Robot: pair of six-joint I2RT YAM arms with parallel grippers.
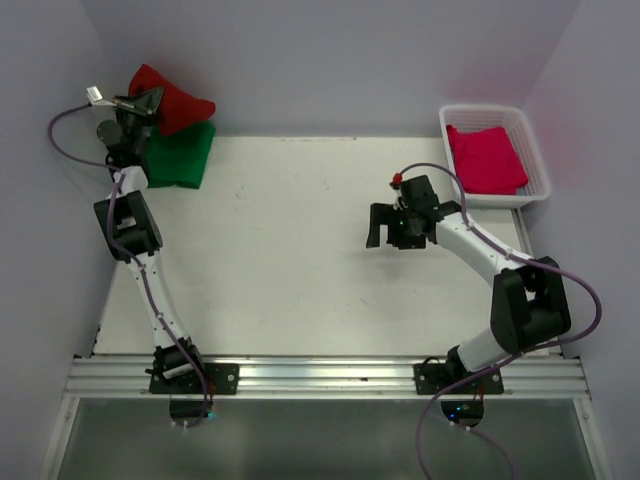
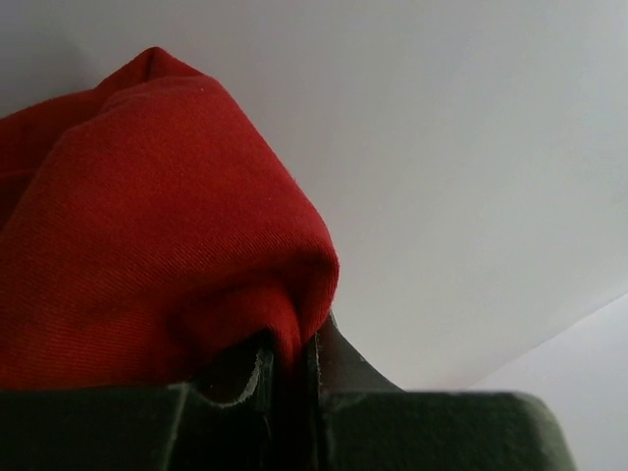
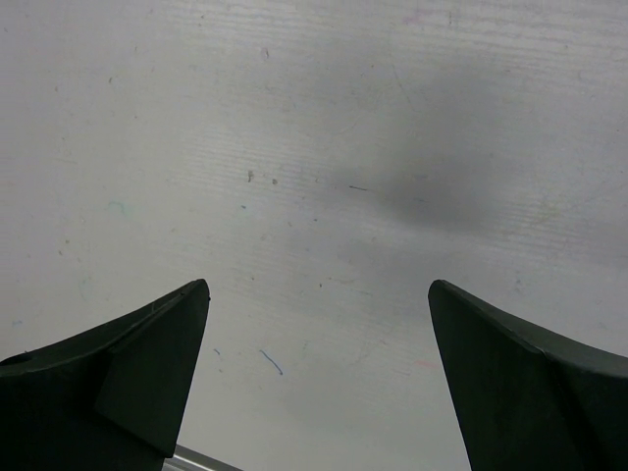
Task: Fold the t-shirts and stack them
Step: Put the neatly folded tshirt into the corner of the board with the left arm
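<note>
Next, my left gripper will move down and back onto the folded green t-shirt [image 1: 182,154] to release the red one, which still hangs raised above the stack.
My left gripper [image 1: 148,100] is shut on a folded red t-shirt [image 1: 178,102] and holds it above a folded green t-shirt [image 1: 182,154] at the table's far left corner. In the left wrist view the red t-shirt [image 2: 147,226] fills the left side, with a fold pinched where the gripper [image 2: 292,358] closes. My right gripper [image 1: 380,226] is open and empty over bare table right of centre. In the right wrist view its gripper [image 3: 319,299] shows only white table between the fingers. A pink-red t-shirt [image 1: 486,158] lies folded in the basket.
A white slatted basket [image 1: 535,150] stands at the far right corner. Grey walls close in the table on the left, back and right. A metal rail [image 1: 330,375] runs along the near edge by the arm bases.
</note>
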